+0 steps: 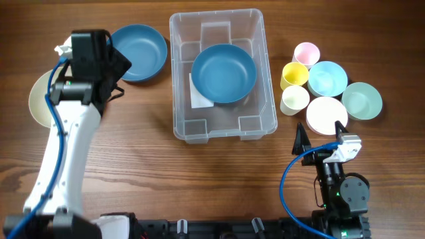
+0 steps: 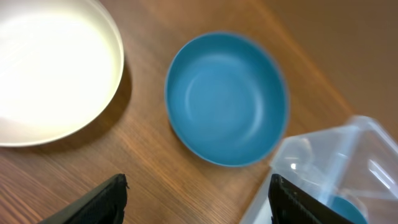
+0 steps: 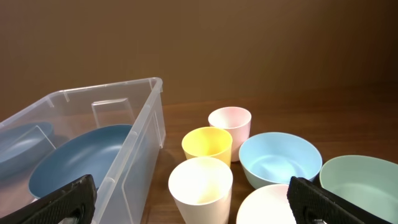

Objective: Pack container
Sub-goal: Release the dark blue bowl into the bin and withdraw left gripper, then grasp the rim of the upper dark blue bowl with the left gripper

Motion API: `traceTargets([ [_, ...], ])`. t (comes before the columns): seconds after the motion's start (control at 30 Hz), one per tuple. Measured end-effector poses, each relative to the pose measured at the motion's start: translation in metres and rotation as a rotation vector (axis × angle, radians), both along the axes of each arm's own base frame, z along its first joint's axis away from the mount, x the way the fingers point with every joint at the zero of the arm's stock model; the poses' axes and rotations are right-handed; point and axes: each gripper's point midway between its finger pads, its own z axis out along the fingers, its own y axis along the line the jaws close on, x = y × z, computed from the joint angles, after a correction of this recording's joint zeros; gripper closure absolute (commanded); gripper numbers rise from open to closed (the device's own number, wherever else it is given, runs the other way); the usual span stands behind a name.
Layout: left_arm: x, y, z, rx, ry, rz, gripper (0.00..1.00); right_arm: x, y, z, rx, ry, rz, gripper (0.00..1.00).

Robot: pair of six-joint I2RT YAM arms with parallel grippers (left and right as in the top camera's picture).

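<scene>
The second dark blue bowl is below and ahead of my spread fingers. My left gripper needs to move down toward it and straddle the bowl's near rim.
The clear container (image 1: 222, 131) stands mid-table with a dark blue bowl (image 1: 224, 73) lying inside it. A second dark blue bowl (image 1: 139, 52) rests on the wood just left of the container. My left gripper (image 1: 114, 66) hovers off that bowl's left side. In the left wrist view its fingers (image 2: 106, 199) are partly open over bare wood, nothing between them, with the bowl (image 2: 227, 99) ahead and the container's corner (image 2: 348, 162) at the right. My right gripper (image 1: 321, 136) stands open near the front edge, below the cups, holding nothing.
A cream bowl (image 1: 36, 99) lies at the far left. Right of the container are a pink cup (image 1: 306, 53), a yellow cup (image 1: 294, 75), a cream cup (image 1: 295, 99), a light blue bowl (image 1: 327, 78), a green bowl (image 1: 362, 101) and a white bowl (image 1: 326, 114).
</scene>
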Motion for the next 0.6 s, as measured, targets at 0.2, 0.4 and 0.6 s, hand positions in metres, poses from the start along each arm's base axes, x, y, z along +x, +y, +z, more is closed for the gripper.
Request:
traceTargets([
  [0.2,0.031,-0.001,-0.064,-0.165,0.083,0.006,0.29,0.0,0.0,0.0,0.0,0.0,0.0,0.0],
  [0.4,0.051,-0.018,-0.116,-0.322,0.135,-0.037,0.34,0.0,0.0,0.0,0.0,0.0,0.0,0.0],
  [0.6,0.05,-0.029,-0.146,-0.396,0.199,-0.034,0.36,0.0,0.0,0.0,0.0,0.0,0.0,0.0],
])
